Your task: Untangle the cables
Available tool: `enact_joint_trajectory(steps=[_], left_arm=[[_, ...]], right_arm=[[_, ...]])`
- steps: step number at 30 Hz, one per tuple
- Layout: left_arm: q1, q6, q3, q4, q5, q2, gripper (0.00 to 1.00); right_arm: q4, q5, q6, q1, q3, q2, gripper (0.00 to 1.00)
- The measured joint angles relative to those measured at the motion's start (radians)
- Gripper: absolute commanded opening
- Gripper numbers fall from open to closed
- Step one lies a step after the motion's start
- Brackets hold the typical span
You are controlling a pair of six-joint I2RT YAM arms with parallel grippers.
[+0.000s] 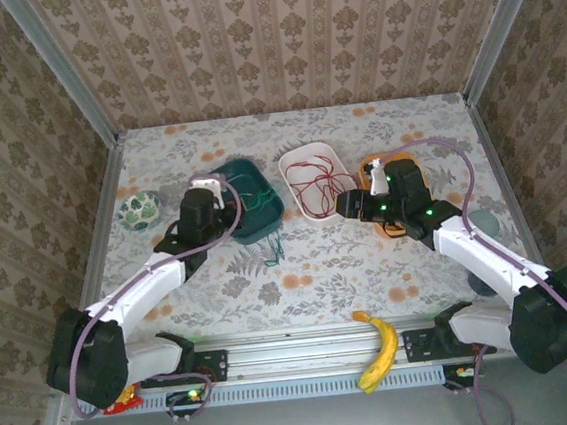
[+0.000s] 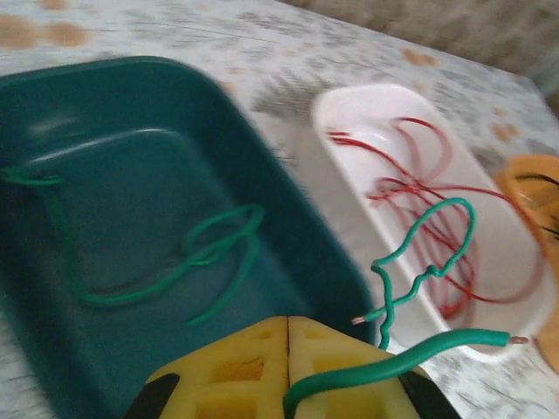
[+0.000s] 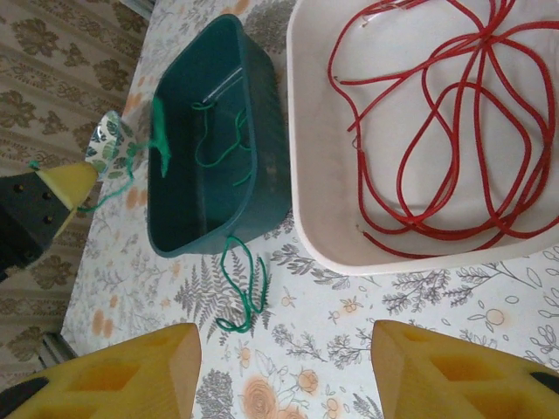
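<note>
The left gripper moves outward next and tips its fingers down over the teal bin's bottom to release the green cable, since more green cable lies looped there.
My left gripper (image 2: 288, 321) (image 1: 221, 192) hovers over the teal bin (image 1: 267, 217) and is shut on a green cable (image 2: 410, 360) that bends off to the right from between its yellow fingers. More green cable (image 2: 201, 253) lies looped inside the bin, and one green loop (image 3: 244, 288) (image 1: 275, 245) rests on the table beside it. Red cables (image 3: 437, 131) (image 1: 316, 181) lie coiled in the white tray (image 3: 306, 201). My right gripper (image 3: 286, 336) (image 1: 343, 204) is open above the table in front of that tray, holding nothing. Black cables (image 2: 541, 188) lie in the orange tray.
A banana (image 1: 380, 349) lies at the near edge between the arm bases. A patterned bowl (image 1: 142, 210) sits at the left, a grey cup (image 1: 483, 223) at the right. Wallpapered walls close in three sides.
</note>
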Motion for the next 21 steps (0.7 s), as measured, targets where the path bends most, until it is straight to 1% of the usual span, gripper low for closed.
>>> enact_joint_trajectory(steps=[3,5,9,13,14,15,16,17,18,19,21], left_arm=[[0.061,-0.002,0.014,-0.077,-0.032,0.015,0.00],[0.094,0.010,0.060,-0.143,-0.047,0.054,0.00],[0.140,0.078,0.205,-0.265,-0.034,0.163,0.00],[0.159,0.163,0.360,-0.364,-0.013,0.283,0.00],[0.161,0.177,0.386,-0.377,-0.010,0.306,0.09],[0.161,0.192,0.416,-0.395,-0.005,0.333,0.30],[0.161,0.206,0.438,-0.405,-0.001,0.357,0.57],[0.161,0.214,0.450,-0.409,0.002,0.372,0.74],[0.160,0.220,0.459,-0.412,0.006,0.384,0.84],[0.160,0.224,0.461,-0.411,0.010,0.389,0.89],[0.158,0.226,0.460,-0.403,0.017,0.386,0.94]], right_arm=[[-0.021,0.004,-0.005,0.000,0.000,0.010,0.55],[-0.032,0.004,-0.012,0.000,0.001,0.023,0.55],[-0.068,0.004,-0.025,0.000,0.009,0.045,0.55],[-0.093,0.003,-0.046,0.005,0.023,0.056,0.55],[-0.097,0.003,-0.052,0.010,0.026,0.059,0.55],[-0.101,0.003,-0.061,0.021,0.028,0.064,0.55],[-0.105,0.003,-0.071,0.034,0.030,0.069,0.55],[-0.112,0.003,-0.080,0.051,0.033,0.075,0.55],[-0.121,0.003,-0.091,0.071,0.037,0.082,0.55],[-0.128,0.003,-0.103,0.092,0.042,0.089,0.55],[-0.144,0.003,-0.126,0.135,0.056,0.104,0.55]])
